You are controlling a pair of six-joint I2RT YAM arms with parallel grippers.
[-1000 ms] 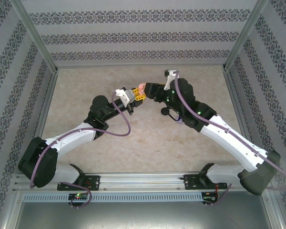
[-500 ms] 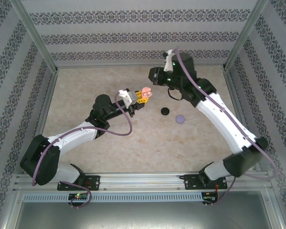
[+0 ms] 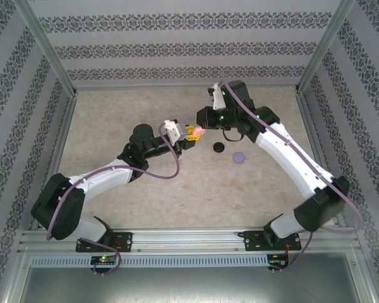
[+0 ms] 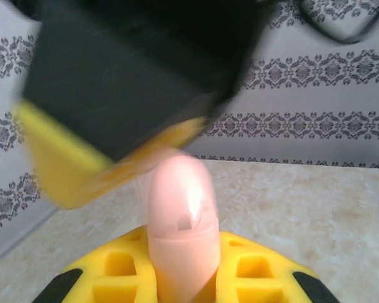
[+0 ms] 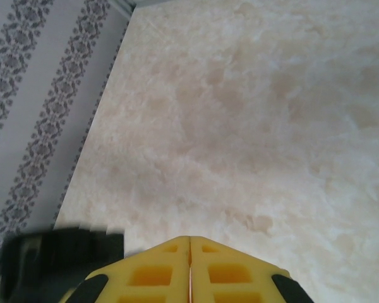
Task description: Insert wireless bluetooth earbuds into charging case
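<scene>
The pink case's lid looks closed, so my left gripper should next lower the case onto the table (image 3: 196, 153) beside the black case, then release it.
My left gripper (image 3: 192, 131) is shut on a pale pink charging case (image 3: 201, 129) and holds it above the middle of the table. In the left wrist view the case (image 4: 180, 211) stands edge-on between the yellow fingers (image 4: 117, 265), with a seam across it, and looks closed. My right gripper (image 3: 204, 124) is shut and empty, its tips right at the case's top. Its black and yellow body (image 4: 120, 95) hangs blurred just above the case. In the right wrist view the right gripper (image 5: 189, 249) has its yellow fingers pressed together. The earbuds are out of view.
A black round case (image 3: 220, 148) and a lilac round case (image 3: 239, 158) lie on the beige tabletop (image 3: 145, 113) right of the grippers. Patterned walls with metal posts (image 3: 50, 57) enclose the table on three sides.
The right gripper shut, swung up toward the back wall, then came back down onto the pink case. The case showed two open halves half a second ago; it now looks folded together.
</scene>
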